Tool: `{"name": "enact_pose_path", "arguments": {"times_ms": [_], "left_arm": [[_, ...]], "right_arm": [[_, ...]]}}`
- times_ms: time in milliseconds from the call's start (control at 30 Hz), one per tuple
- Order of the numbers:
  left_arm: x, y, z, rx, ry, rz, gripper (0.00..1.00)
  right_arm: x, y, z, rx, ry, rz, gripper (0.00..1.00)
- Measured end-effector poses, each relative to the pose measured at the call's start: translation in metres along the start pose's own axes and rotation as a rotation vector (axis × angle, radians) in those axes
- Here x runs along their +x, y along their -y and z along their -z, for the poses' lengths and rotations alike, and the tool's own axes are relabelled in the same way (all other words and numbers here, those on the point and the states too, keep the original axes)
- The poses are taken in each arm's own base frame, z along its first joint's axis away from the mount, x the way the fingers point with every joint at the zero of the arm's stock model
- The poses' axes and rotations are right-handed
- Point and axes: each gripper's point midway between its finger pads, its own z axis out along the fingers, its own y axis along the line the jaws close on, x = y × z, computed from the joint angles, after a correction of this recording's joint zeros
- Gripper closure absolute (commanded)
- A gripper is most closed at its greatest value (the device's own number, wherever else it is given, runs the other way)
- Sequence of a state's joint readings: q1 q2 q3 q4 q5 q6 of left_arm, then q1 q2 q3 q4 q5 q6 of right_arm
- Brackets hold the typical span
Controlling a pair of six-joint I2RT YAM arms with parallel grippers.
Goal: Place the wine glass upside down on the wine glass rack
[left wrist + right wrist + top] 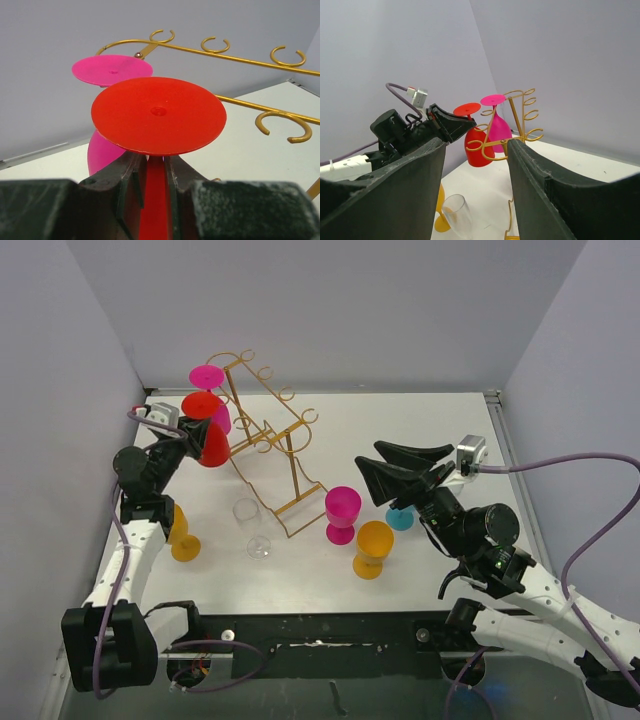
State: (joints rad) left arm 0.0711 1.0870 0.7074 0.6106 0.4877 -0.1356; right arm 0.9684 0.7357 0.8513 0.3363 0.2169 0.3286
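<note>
My left gripper will slide to the right in the top view next, bringing the red glass's stem into the hook beside the pink glass (218, 415), then release it, as that hook is empty.
The red wine glass (212, 444) is upside down, foot (158, 115) on top, beside the left end of the gold wine glass rack (268, 430). My left gripper (195, 429) is shut on its stem (156, 190), just under the foot. In the left wrist view the rack's curled hooks (282, 127) lie to the right, apart from the glass. A pink wine glass (218, 415) hangs inverted on the rack right behind the red one. My right gripper (385, 472) stands open over the table's right side, holding nothing. The right wrist view shows the red glass (479, 147) and the rack (517, 115) between its fingers, far off.
A clear flute (250, 525) stands in front of the rack's base. A magenta glass (342, 512), an orange glass (373, 546) and a small blue glass (400, 519) stand at centre right. Another orange glass (183, 537) sits beside the left arm. Grey walls enclose the table.
</note>
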Motion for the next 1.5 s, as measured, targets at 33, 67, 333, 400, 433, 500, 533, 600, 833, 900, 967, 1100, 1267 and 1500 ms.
{"name": "enact_pose_path", "arguments": {"times_ms": [33,67,333,400,433,500,533,600,833,900,967,1100,1267,1500], "left_arm": [[0.003,-0.001,-0.001,0.003,-0.007,0.002,1.0],[0.006,-0.001,-0.002,0.004,-0.015,0.005,1.0],[0.016,-0.004,-0.012,0.028,-0.035,0.017,1.0],[0.013,-0.003,-0.015,0.038,-0.024,0.018,1.0],[0.011,-0.003,-0.016,0.043,-0.019,0.017,1.0],[0.008,-0.002,-0.019,0.053,-0.009,0.018,1.0],[0.007,-0.002,-0.021,0.058,-0.005,0.017,1.0],[0.005,-0.001,-0.022,0.069,0.003,0.019,1.0],[0.009,0.003,-0.024,0.096,-0.004,0.033,1.0],[0.01,0.003,-0.024,0.1,-0.006,0.033,1.0],[0.011,0.003,-0.025,0.104,-0.009,0.035,1.0],[0.014,0.004,-0.028,0.121,-0.018,0.04,1.0],[0.017,0.005,-0.031,0.135,-0.024,0.045,1.0],[0.023,0.006,-0.032,0.147,-0.035,0.056,1.0]], "right_arm": [[0.0,0.0,0.0,0.0,0.0,0.0,0.47],[0.0,0.0,0.0,0.0,0.001,-0.001,0.47],[-0.003,-0.001,-0.001,-0.002,0.012,-0.003,0.47],[-0.003,-0.001,-0.001,-0.003,0.012,-0.003,0.47],[-0.003,-0.001,-0.001,-0.003,0.012,-0.003,0.47],[-0.003,-0.001,-0.001,-0.003,0.012,-0.003,0.47],[-0.003,-0.001,-0.001,-0.003,0.012,-0.003,0.47],[-0.003,-0.001,-0.001,-0.003,0.012,-0.003,0.47],[-0.003,-0.001,-0.001,-0.003,0.012,-0.006,0.47],[-0.003,-0.001,-0.001,-0.003,0.012,-0.007,0.47],[-0.003,-0.001,-0.001,-0.003,0.012,-0.007,0.47],[-0.003,-0.001,-0.001,-0.003,0.012,-0.01,0.47],[-0.003,-0.001,-0.001,-0.003,0.012,-0.015,0.47],[-0.002,-0.001,-0.001,-0.003,0.011,-0.02,0.47]]}}
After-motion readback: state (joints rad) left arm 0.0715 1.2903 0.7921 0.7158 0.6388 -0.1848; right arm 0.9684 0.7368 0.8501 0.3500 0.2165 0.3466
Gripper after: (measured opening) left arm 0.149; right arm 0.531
